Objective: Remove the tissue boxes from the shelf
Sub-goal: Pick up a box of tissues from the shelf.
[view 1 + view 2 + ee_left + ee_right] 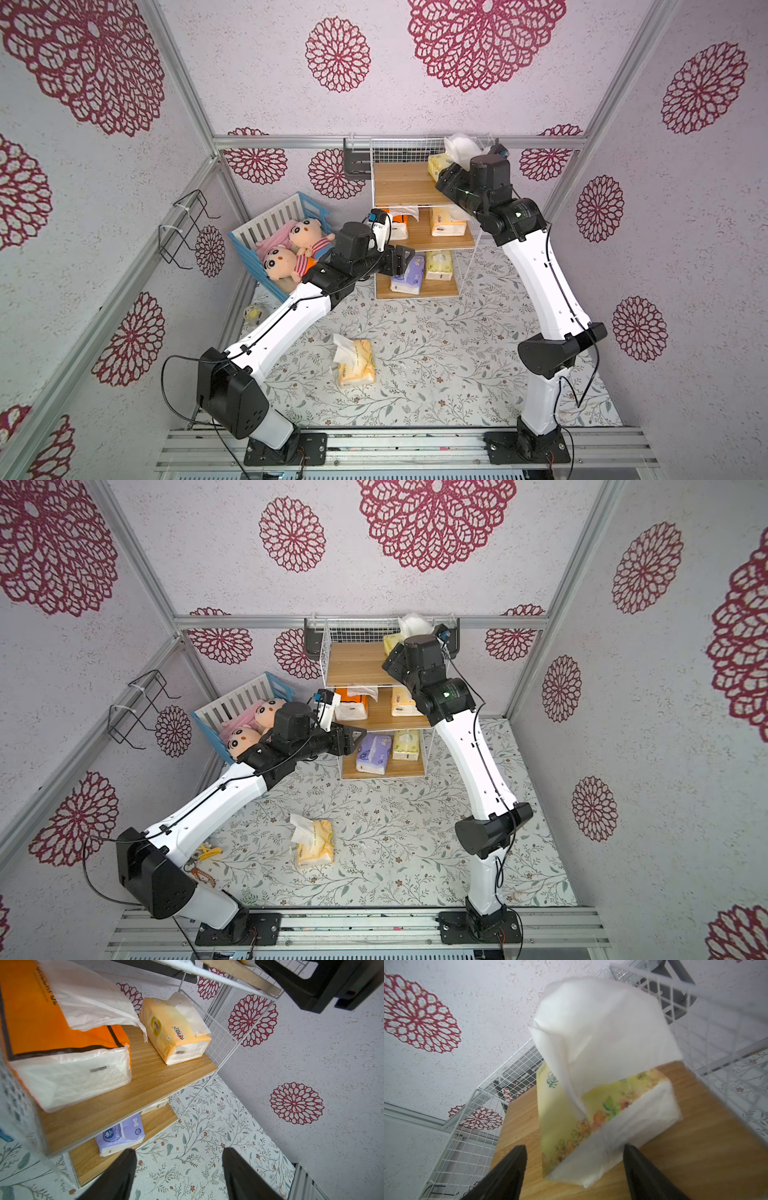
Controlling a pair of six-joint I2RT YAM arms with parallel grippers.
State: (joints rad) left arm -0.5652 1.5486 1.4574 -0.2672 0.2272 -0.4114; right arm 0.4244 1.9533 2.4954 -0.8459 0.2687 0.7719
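Next, the right gripper eases outward and closes on the near edge (584, 1166) of the pale yellow tissue box (566, 1118), since that edge lies just outward, between its open fingers.
The shelf (409, 185) (357, 665) stands against the back wall. On its top board lies a pale yellow tissue box (566, 1118) (437, 166) with white tissue standing up. My right gripper (574, 1148) is open, a finger on each side of that box's near end, neither one touching it. The middle board holds an orange box (41, 1022) and a yellow-orange one (174, 1030). A purple box (120, 1134) and a pale yellow one (438, 266) sit on the bottom board. My left gripper (179, 1150) (405, 259) hangs open and empty at the shelf's front left. Another yellow-orange box (355, 363) lies on the floor.
A blue-and-white crib (274, 224) with two plush dolls (307, 239) stands left of the shelf, close to my left arm. A black wire rack (183, 228) hangs on the left wall. Small yellow items (208, 852) lie on the floral mat near the left arm's base.
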